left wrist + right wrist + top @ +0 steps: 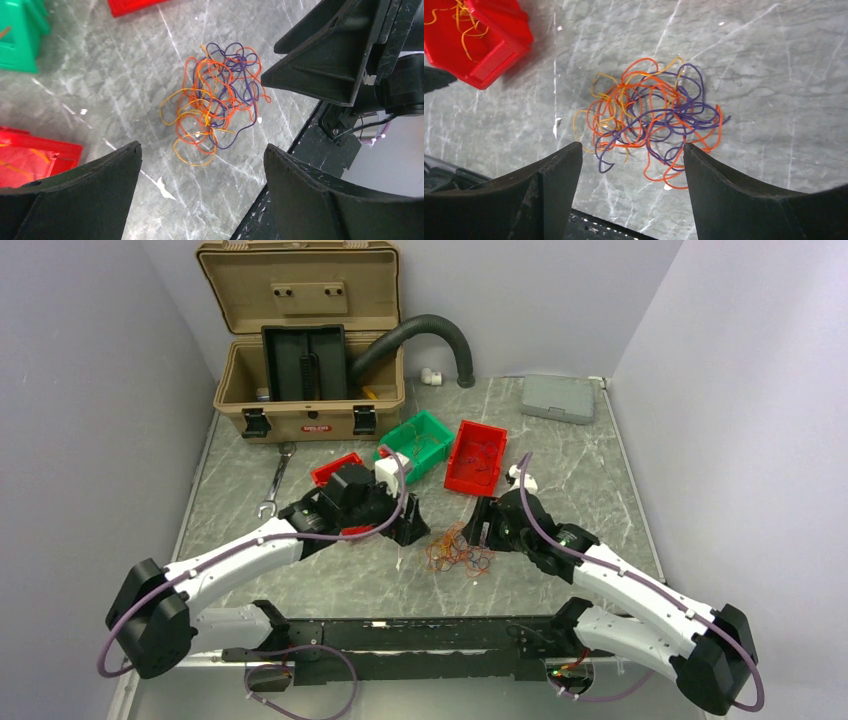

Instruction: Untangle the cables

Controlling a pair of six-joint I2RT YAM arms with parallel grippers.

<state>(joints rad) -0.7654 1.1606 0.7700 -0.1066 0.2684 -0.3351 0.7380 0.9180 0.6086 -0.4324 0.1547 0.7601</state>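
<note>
My right gripper will go down next and then move back a little onto an orange loop (473, 573) (659, 179) that sticks out of the near edge of the tangle.
The cables (459, 550) lie as one fist-sized tangle of orange, yellow and dark purple strands on the marble table, between my two grippers. The tangle shows in the left wrist view (215, 102) and the right wrist view (654, 117). My left gripper (412, 525) is open and empty, just left of the tangle; in its own view (202, 157) the tangle lies ahead of the tips. My right gripper (482, 523) is open and empty, just right of and behind the tangle; in its own view (633, 152) its fingertips flank the tangle's near edge.
A red bin (476, 455) and a green bin (420, 443) with a few loose strands stand behind the grippers. A small red bin (335, 469), a wrench (275, 480), a tan toolbox (305, 340), a black hose (420, 338) and a grey case (557, 398) lie further back.
</note>
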